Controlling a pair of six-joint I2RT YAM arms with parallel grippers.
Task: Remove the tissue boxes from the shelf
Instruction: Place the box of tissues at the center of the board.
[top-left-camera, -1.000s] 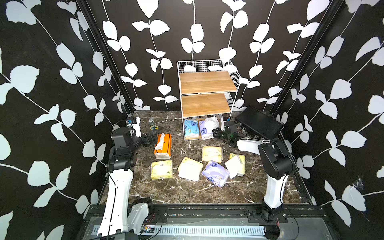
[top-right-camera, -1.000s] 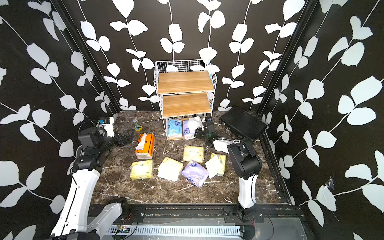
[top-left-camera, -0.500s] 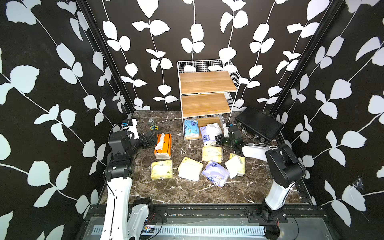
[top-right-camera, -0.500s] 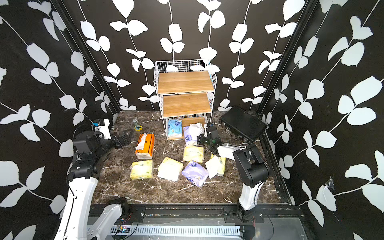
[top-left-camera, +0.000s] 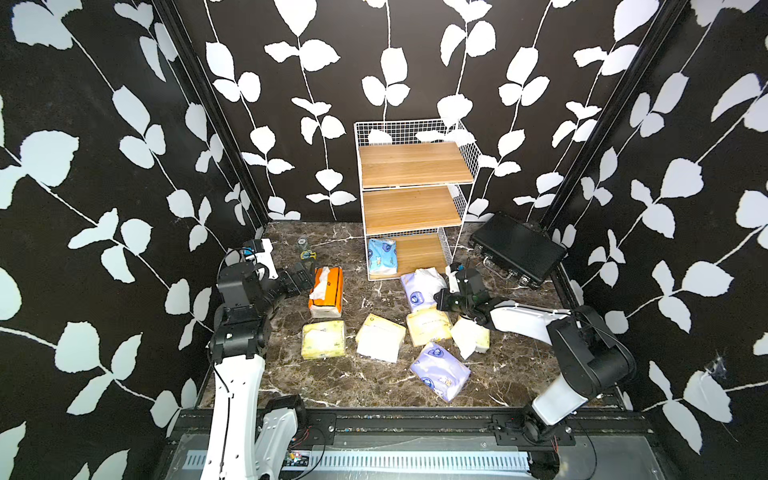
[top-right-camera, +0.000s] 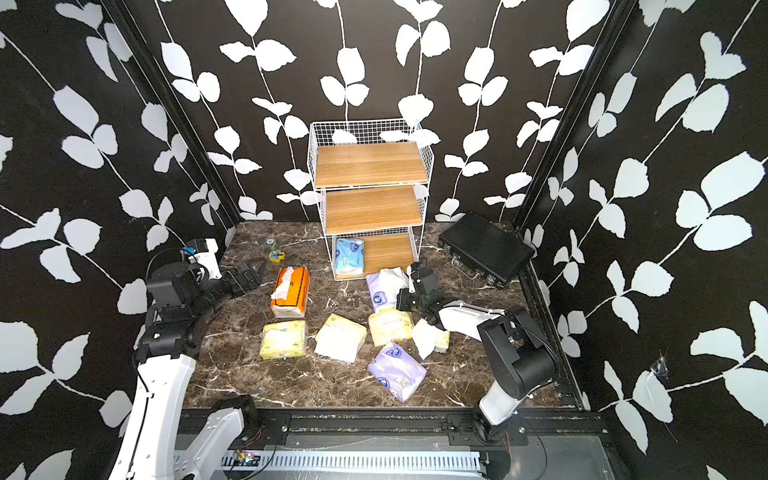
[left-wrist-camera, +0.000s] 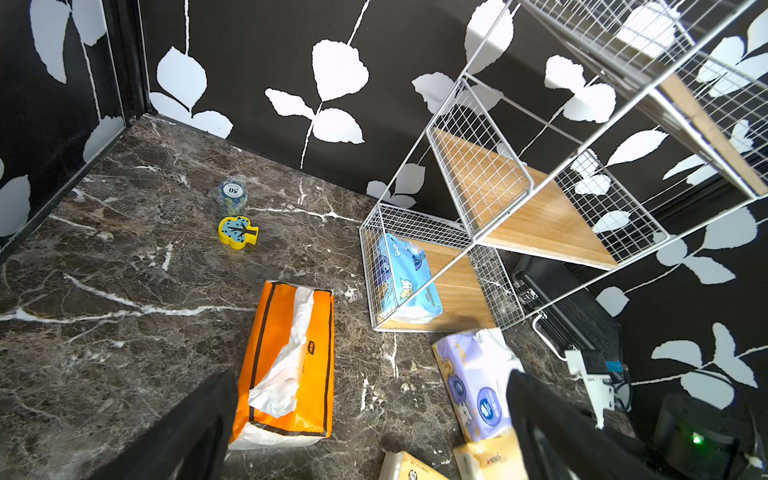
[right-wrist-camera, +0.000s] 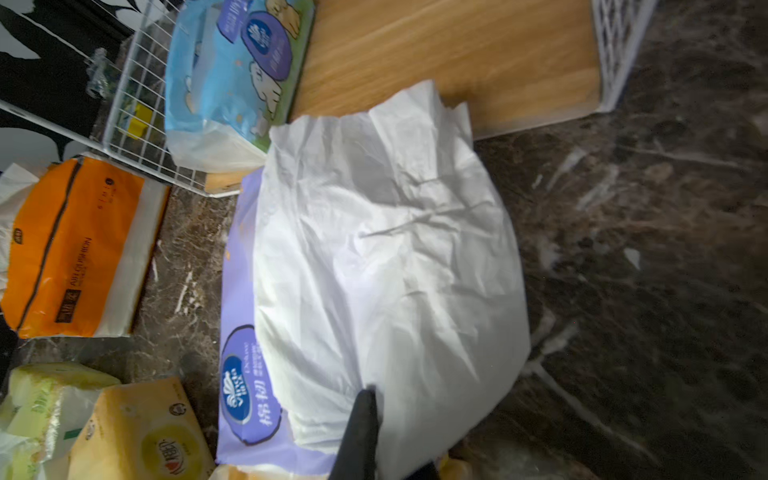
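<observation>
The tissue pack is off the board, so my right gripper should move sideways to the bare marble beside it, toward the black case, and release the pack.
The white wire shelf (top-left-camera: 411, 208) stands at the back, and a light blue tissue pack (top-left-camera: 381, 256) (left-wrist-camera: 405, 278) lies on its bottom board. A lavender pack (top-left-camera: 419, 289) (right-wrist-camera: 241, 291) lies on the floor just in front of it. My right gripper (top-left-camera: 442, 298) (right-wrist-camera: 361, 432) is shut on the white tissue sticking out of that pack. My left gripper (top-left-camera: 305, 276) (left-wrist-camera: 368, 376) hangs open beside the orange-and-white box (top-left-camera: 326, 291) (left-wrist-camera: 291, 361) with nothing in it. Several pale yellow packs (top-left-camera: 323, 340) and another lavender pack (top-left-camera: 440, 370) lie further forward.
A flat black case (top-left-camera: 517, 249) lies to the right of the shelf, against the wall. A stack of chips (left-wrist-camera: 232, 195) and a small yellow toy (left-wrist-camera: 237, 232) sit on the marble floor left of the shelf. The upper two boards hold nothing.
My right gripper has pulled the lavender pack out of the shelf's bottom tier onto the floor in front. My left arm has drawn back a little.
</observation>
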